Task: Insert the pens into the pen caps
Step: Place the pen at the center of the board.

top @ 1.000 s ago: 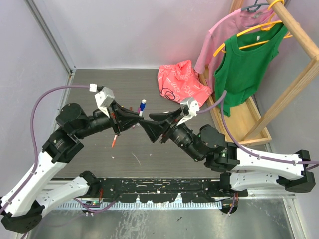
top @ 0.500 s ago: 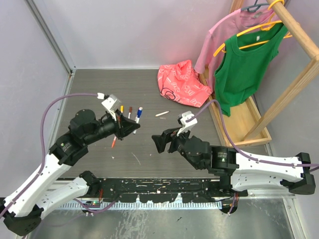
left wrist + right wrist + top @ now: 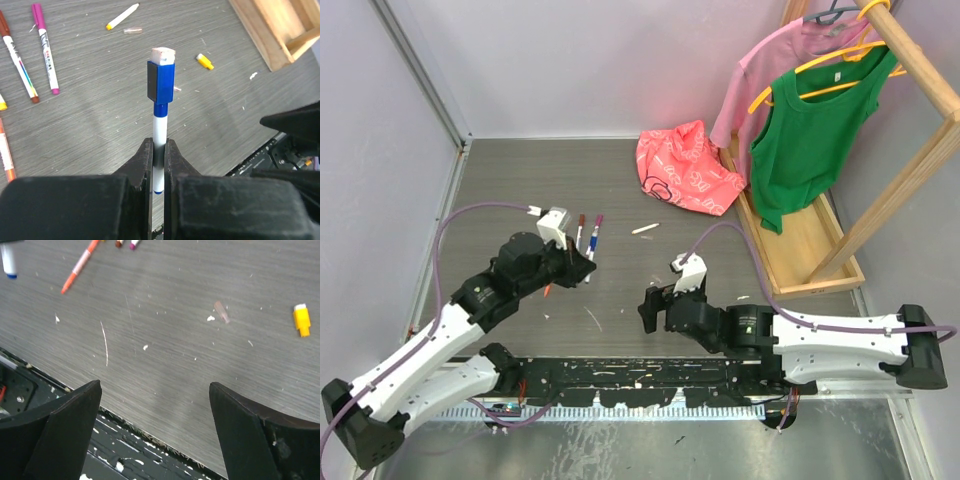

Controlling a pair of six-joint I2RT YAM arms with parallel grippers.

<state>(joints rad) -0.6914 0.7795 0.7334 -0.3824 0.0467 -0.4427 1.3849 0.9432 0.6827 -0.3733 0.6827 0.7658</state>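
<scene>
The white pen has its blue cap, so my left gripper will move outward and down onto the bare table (image 3: pixel 619 239) (image 3: pixel 86 49) between the purple pen and the yellow-tipped pen.
My left gripper (image 3: pixel 159 146) is shut on a white pen (image 3: pixel 160 125) that stands upright between the jaws, with a blue cap (image 3: pixel 161 81) on its upper end. In the top view the left gripper (image 3: pixel 584 264) hovers left of centre, and my right gripper (image 3: pixel 647 308) sits low near the table's front edge. The right gripper (image 3: pixel 155 390) is open with only bare table between its fingers. Loose on the table lie a purple pen (image 3: pixel 45 47), a dark red pen (image 3: pixel 17 62), an orange pen (image 3: pixel 79 266), a yellow-tipped pen (image 3: pixel 122 16) and a yellow cap (image 3: pixel 301 320).
A red bag (image 3: pixel 685 168) lies at the back. A wooden rack (image 3: pixel 820 235) with a pink shirt (image 3: pixel 770 60) and a green top (image 3: pixel 815 125) stands along the right side. A small clear piece (image 3: pixel 221 311) lies near the yellow cap. The black front rail (image 3: pixel 650 375) runs below the arms.
The two grippers, close together a second ago, have drawn apart and back toward the front. The right gripper has opened. The left keeps the capped blue pen.
</scene>
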